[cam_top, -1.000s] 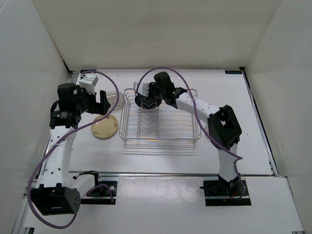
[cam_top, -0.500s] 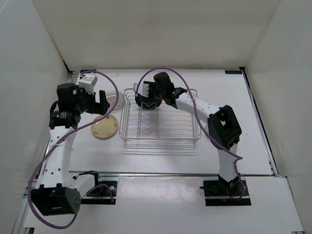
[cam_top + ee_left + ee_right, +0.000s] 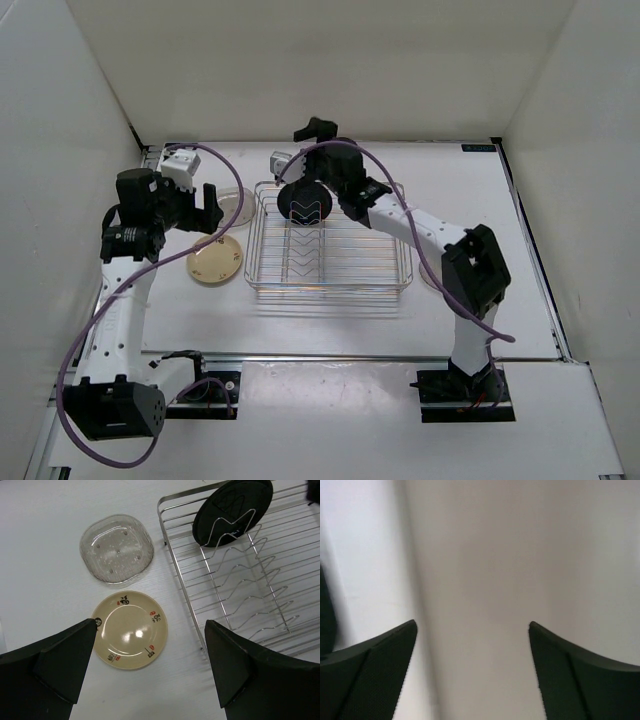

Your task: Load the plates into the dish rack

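Observation:
Next, my left gripper moves outward and down, its open fingers astride the greyish plate's rim farthest from the rack. The reason is that bare table lies beside the translucent greyish plate.
The black plate stands on edge in the far-left dividers of the dish rack. My right gripper is raised above and behind it, open and empty, facing a white wall. The cream-yellow plate lies flat on the table left of the rack. The translucent greyish plate lies just beyond it. My left gripper hovers open above the cream plate, holding nothing.
White walls enclose the table on the left, back and right. A purple cable loops over each arm. A pale rim peeks out by the rack's right side, under the right arm. The rack's remaining divider slots hold nothing.
My right gripper opened, let go of the black plate and rose up and back from the rack. The plate stays standing in the dividers. The left arm has not moved.

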### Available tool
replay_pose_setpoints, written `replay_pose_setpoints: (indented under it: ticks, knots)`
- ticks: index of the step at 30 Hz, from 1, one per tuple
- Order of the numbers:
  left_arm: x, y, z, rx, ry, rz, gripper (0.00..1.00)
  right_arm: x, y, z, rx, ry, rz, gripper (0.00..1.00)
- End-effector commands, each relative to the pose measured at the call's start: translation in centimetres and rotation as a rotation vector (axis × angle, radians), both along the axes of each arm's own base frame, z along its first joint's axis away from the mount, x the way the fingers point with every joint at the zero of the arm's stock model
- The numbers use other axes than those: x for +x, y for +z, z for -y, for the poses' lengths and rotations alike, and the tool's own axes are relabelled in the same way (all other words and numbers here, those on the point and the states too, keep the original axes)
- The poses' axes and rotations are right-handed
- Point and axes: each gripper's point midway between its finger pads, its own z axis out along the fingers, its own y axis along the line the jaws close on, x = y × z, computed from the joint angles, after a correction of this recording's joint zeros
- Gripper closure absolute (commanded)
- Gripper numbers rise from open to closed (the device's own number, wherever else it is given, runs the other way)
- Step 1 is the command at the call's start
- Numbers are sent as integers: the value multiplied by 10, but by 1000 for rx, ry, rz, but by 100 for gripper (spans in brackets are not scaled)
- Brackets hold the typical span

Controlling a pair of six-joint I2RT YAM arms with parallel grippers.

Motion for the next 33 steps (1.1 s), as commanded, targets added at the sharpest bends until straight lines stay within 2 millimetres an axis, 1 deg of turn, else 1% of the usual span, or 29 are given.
replay_pose_setpoints:
  ticks: [1, 2, 3, 4, 5, 6, 7, 8, 9, 10, 11, 12, 13, 15, 16, 17, 18, 19, 20, 21, 22, 23, 24, 25, 26, 28, 30, 31, 33]
  knots:
    - [17, 15, -18, 71, 45, 46, 0, -12, 157, 51, 93, -166, 501, 0]
    - [22, 11, -22, 89, 55, 40, 0, -4, 157, 77, 89, -263, 476, 0]
    - [33, 4, -31, 116, 82, 29, 0, -9, 173, 96, 121, -307, 456, 0]
    - [39, -1, -35, 116, 91, 21, 0, -1, 158, 117, 134, -359, 311, 0]
    - [44, -7, -40, 115, 102, 8, 0, -4, 164, 136, 181, -406, 243, 0]
    - [54, -18, -48, 97, 106, -20, 0, -1, 152, 151, 197, -452, 146, 0]
    - [59, -25, -50, 81, 100, -37, 0, 0, 162, 178, 316, -499, 57, 0]
    - [65, -25, -51, 64, 86, -33, 4, -8, 147, 195, 303, -529, -33, 0]
    - [73, -40, -58, 38, 86, -76, 5, -12, 143, 206, 334, -545, -65, 0]
    - [76, -45, -56, 12, 62, -91, 6, -13, 116, 226, 361, -589, -134, 0]
    - [86, -42, -59, 7, 61, -80, 6, -24, 119, 235, 398, -575, -152, 0]
    - [94, -58, -66, -21, 75, -125, 8, -27, 108, 243, 416, -593, -185, 0]
    - [99, -62, -69, -32, 74, -136, 9, -29, 98, 258, 439, -621, -220, 0]
    - [112, -60, -71, -69, 46, -133, 11, -41, 67, 275, 500, -644, -318, 0]
    - [121, -66, -74, -94, 30, -144, 11, -50, 46, 273, 525, -632, -391, 0]
    - [126, -68, -72, -108, 14, -149, 12, -55, 36, 276, 534, -631, -426, 0]
    - [131, -80, -75, -124, 13, -174, 12, -57, 28, 282, 551, -637, -451, 0]
    - [136, -81, -74, -136, 0, -176, 14, -63, 23, 285, 565, -639, -478, 0]
    - [142, -77, -74, -142, -12, -164, 15, -68, 1, 286, 580, -641, -556, 0]
    - [147, -89, -77, -161, -14, -187, 15, -75, 1, 286, 600, -623, -578, 0]
    - [154, -85, -76, -180, -22, -181, 19, -79, -11, 293, 639, -639, -625, 0]
    - [156, -91, -74, -204, -25, -203, 19, -84, -22, 292, 651, -632, -681, 0]
    - [160, -107, -74, -222, -32, -234, 19, -92, -23, 282, 673, -566, -738, 0]
    - [161, -115, -72, -246, -34, -262, 19, -96, -34, 281, 682, -562, -776, 0]
    - [165, -118, -72, -254, -42, -265, 20, -99, -36, 285, 712, -565, -796, 0]
    - [168, -139, -71, -278, -45, -314, 21, -105, -44, 285, 729, -549, -836, 0]
    - [170, -146, -70, -296, -52, -343, 24, -111, -57, 283, 740, -538, -887, 0]
    - [168, -158, -69, -307, -49, -375, 24, -112, -60, 286, 746, -540, -898, 0]
    - [171, -160, -70, -303, -54, -380, 24, -116, -69, 288, 755, -550, -925, 0]
